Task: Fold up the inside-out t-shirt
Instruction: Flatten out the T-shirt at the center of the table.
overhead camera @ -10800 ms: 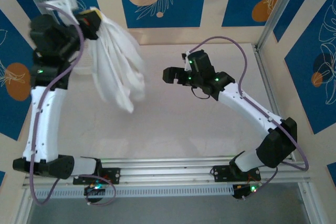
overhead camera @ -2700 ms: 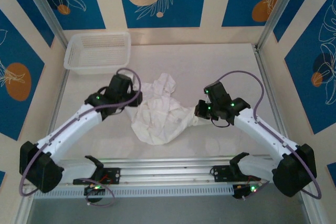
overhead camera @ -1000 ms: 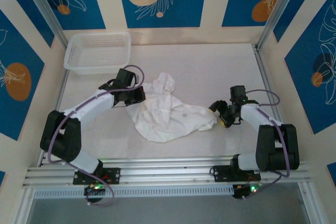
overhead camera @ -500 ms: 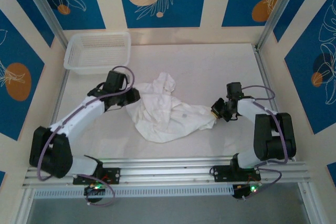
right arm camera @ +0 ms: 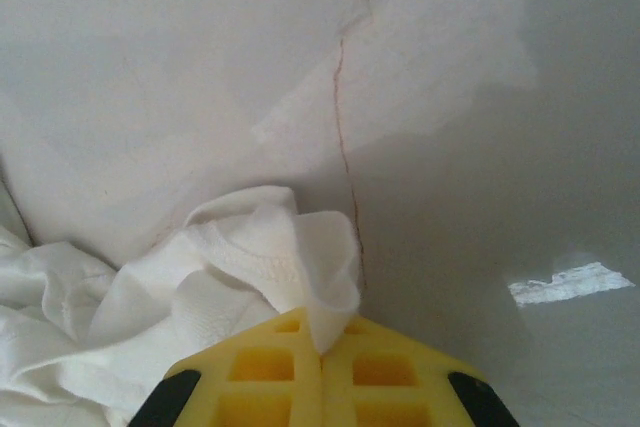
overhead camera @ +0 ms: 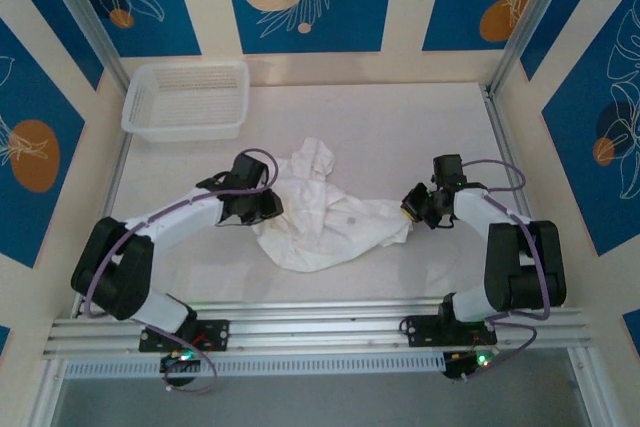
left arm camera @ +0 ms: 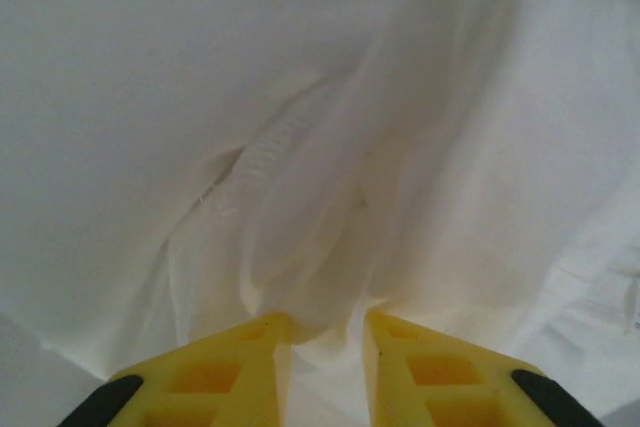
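My right gripper lifts the hemmed corner up next, carries it outward over the bare far tabletop and releases it while still high above the table, since the t-shirt (overhead camera: pixel 320 217) lies crumpled.
The inside-out t-shirt (overhead camera: pixel 320 217) lies crumpled in a white heap on the table's middle. My left gripper (overhead camera: pixel 268 205) is at its left edge. In the left wrist view my left gripper (left arm camera: pixel 325 322) stands open a narrow way, and a soft fold of the t-shirt (left arm camera: pixel 330 147) bulges into the gap between the yellow fingers. My right gripper (overhead camera: pixel 410 209) is at the heap's right tip. Its jaws are shut on a hemmed corner of the t-shirt (right arm camera: pixel 250 247), which sticks up from my right gripper (right arm camera: pixel 322 332).
A white mesh basket (overhead camera: pixel 180 130) stands at the back left, apart from the shirt. The pale table (overhead camera: pixel 400 127) has a thin crack (right arm camera: pixel 342 97) just beyond the right fingers. Metal posts and patterned walls close in the sides and back.
The right gripper has come down and across, and closed on the shirt's right corner. The left gripper's jaws have parted from shut, and it has come far down and laid the shirt on the table.
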